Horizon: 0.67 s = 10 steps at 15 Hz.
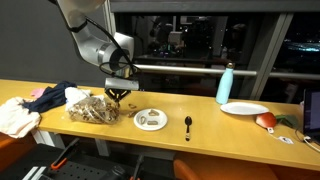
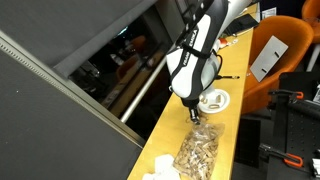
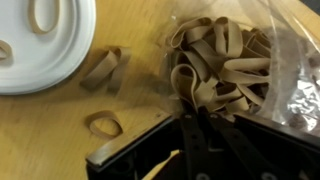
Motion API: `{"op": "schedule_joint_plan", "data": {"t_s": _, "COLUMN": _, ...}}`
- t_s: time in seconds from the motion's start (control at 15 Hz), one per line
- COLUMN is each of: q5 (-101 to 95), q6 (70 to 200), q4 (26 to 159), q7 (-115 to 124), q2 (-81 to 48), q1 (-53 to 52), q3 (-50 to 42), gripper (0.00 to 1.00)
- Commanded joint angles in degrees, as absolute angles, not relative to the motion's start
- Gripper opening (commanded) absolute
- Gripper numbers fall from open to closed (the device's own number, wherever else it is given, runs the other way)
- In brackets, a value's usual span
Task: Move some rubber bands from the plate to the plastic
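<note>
The plastic bag lies open, so I need to move my gripper away from the plate (image 1: 151, 119), across the opening of the plastic bag and down onto the pile of rubber bands to let go there.
The white plate (image 1: 151, 119) sits on the wooden table, right of the clear plastic bag (image 1: 92, 108) full of tan rubber bands. Both show in an exterior view too, the plate (image 2: 213, 99) and the bag (image 2: 197, 152). My gripper (image 1: 118, 92) hangs low between them, at the bag's open end. In the wrist view the fingers (image 3: 197, 112) are closed together with their tips in the pile of rubber bands (image 3: 215, 60) at the bag's mouth. The plate (image 3: 40, 50) holds a band (image 3: 42, 14). Two loose bands (image 3: 105, 68) lie on the table.
A black spoon (image 1: 188, 124) lies right of the plate. A teal bottle (image 1: 226, 83) and a second white plate (image 1: 244, 108) stand further right. Crumpled cloths (image 1: 30, 105) lie left of the bag. An orange chair (image 2: 275, 45) stands by the table.
</note>
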<state>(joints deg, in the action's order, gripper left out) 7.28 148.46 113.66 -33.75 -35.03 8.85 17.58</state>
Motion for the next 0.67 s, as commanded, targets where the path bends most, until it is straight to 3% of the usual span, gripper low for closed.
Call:
{"op": "schedule_joint_plan", "data": {"t_s": 0.0, "q5": 10.6, "q6": 148.0, "q4": 110.3, "q7": -37.4, "q2": -38.3, "q1": 9.9, "q3": 20.7, "gripper": 0.01}}
{"op": "schedule_joint_plan", "data": {"t_s": 0.6, "q5": 15.9, "q6": 143.3, "q4": 112.5, "q7": -42.2, "q2": -37.8, "q1": 11.3, "q3": 25.6, "gripper": 0.01}}
